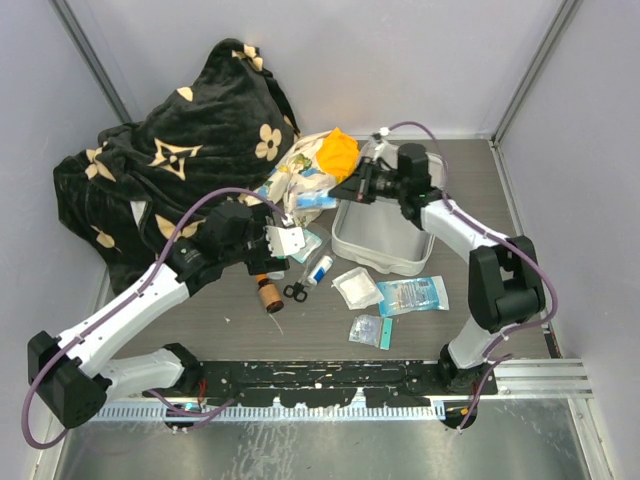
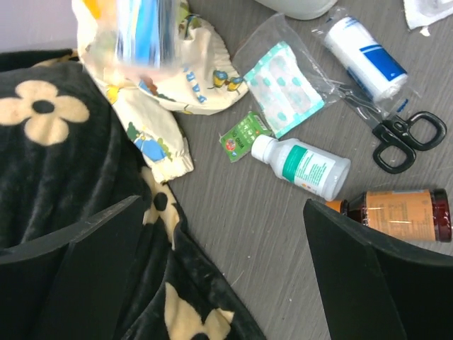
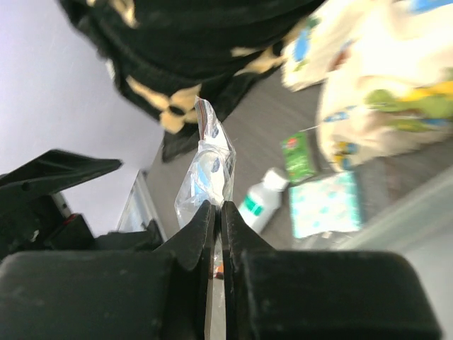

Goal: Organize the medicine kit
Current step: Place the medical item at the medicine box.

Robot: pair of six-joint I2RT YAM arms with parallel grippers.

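Note:
My right gripper carries the packet over next, lowers it and releases. The kit's empty far end (image 1: 376, 212) lies below that gripper and to its right in the top view.
The medicine kit (image 1: 382, 243) is a white rounded case lying open right of centre; a stretch of its rim shows in the right wrist view (image 3: 417, 212). My right gripper (image 1: 348, 190) hovers over the kit's far left corner, shut on a clear plastic packet (image 3: 209, 164) with white and blue contents. The packet shows blurred in the left wrist view (image 2: 145, 32). My left gripper (image 1: 289, 243) is open and empty (image 2: 223, 212), low over the table at the blanket's edge. A white bottle (image 2: 304, 164), an amber bottle (image 2: 396, 212), black scissors (image 2: 400, 138), a bagged bandage roll (image 2: 368, 58), a plaster pack (image 2: 283, 88) and a green sachet (image 2: 241, 134) lie beyond it.
A black blanket (image 1: 170, 170) with cream flowers fills the far left. A patterned cloth with an orange part (image 1: 337, 152) lies left of the kit. Gauze and flat packets (image 1: 412, 296) lie in front of the kit. Grey walls close in the sides.

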